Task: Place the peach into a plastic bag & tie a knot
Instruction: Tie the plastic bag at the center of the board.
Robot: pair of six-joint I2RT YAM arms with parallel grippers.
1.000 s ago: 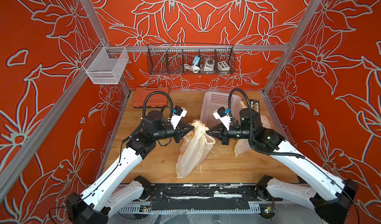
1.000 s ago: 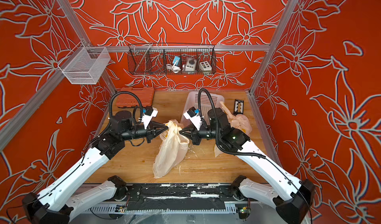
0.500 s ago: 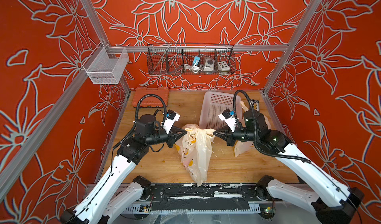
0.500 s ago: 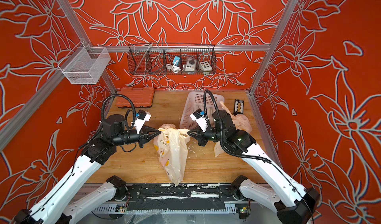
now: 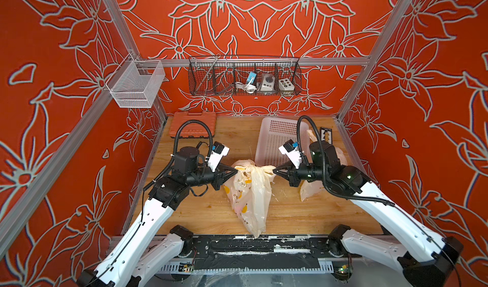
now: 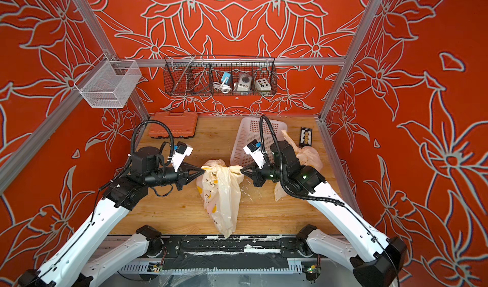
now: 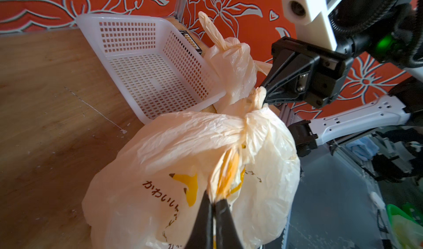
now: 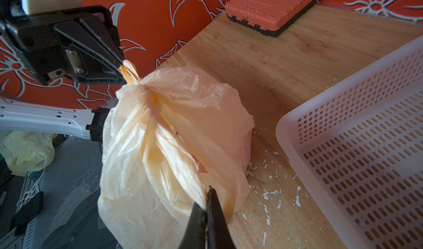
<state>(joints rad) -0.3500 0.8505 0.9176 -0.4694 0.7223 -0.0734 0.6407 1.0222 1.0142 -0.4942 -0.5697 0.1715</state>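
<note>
The right gripper moves sideways away from the left gripper next, then down beside the basket's near edge (image 5: 267, 164) (image 8: 313, 188), to set the knotted bag down on the table and release the end it holds.
A pale yellow plastic bag (image 5: 250, 193) (image 6: 220, 193) with yellow prints and brown script hangs between my two grippers, its bottom reaching the table's front edge. The bag's two top ends are twisted into a knot (image 5: 247, 168) and stretched sideways. My left gripper (image 5: 236, 169) (image 7: 212, 201) is shut on one end of the bag. My right gripper (image 5: 274, 170) (image 8: 207, 190) is shut on the opposite end. The peach is hidden by the plastic; only a pinkish patch (image 8: 245, 144) shows through.
A white perforated basket (image 5: 280, 140) stands just behind the bag. Another tied bag (image 5: 311, 190) lies under my right arm. An orange tool case (image 5: 194, 124) sits at the back left, a black card (image 5: 326, 135) at the back right. Wire baskets (image 5: 244, 78) hang on the walls.
Both grippers have drawn apart, pulling the bag's ends taut. The bag swung from slanting left to hanging straight toward the front edge. Both grips held.
</note>
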